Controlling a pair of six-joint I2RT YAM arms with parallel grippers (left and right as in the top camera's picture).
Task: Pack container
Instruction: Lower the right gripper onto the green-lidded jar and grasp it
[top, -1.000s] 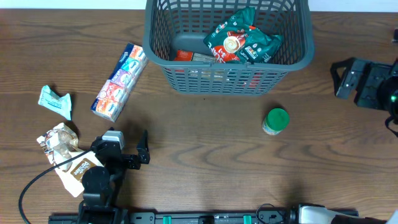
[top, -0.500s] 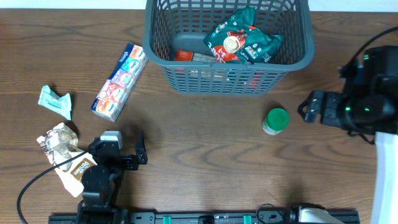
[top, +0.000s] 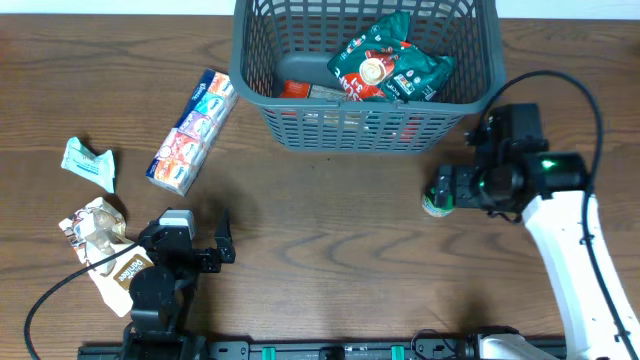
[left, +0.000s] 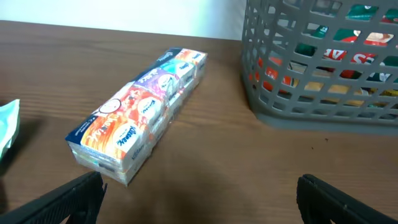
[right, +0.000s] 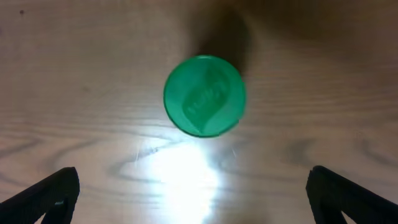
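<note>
My right gripper's open, empty fingers are well above the green lid, so they go down next on both sides of the jar (top: 438, 196).
The container (top: 365, 125), a dark grey lattice basket, stands at the back centre and holds a green and red snack packet (top: 385, 62) and other packets. It also shows in the left wrist view (left: 298, 106). A green-lidded jar (top: 438, 196) stands upright on the table in front of the basket's right corner. My right gripper (top: 455, 188) is open and empty, hovering at the jar's right side; in the right wrist view the green lid (right: 204, 95) lies ahead of the spread fingers (right: 193, 199). My left gripper (top: 225, 240) is open and empty, low at the front left.
A long tissue multipack (top: 192, 130) lies left of the basket, also in the left wrist view (left: 140, 112). A teal packet (top: 88, 163), a crumpled wrapper (top: 95, 225) and a brown packet (top: 125, 270) lie at the far left. Brown wooden table.
My right arm has swung in from the right edge leftwards to the green-lidded jar. The left arm has hardly moved.
</note>
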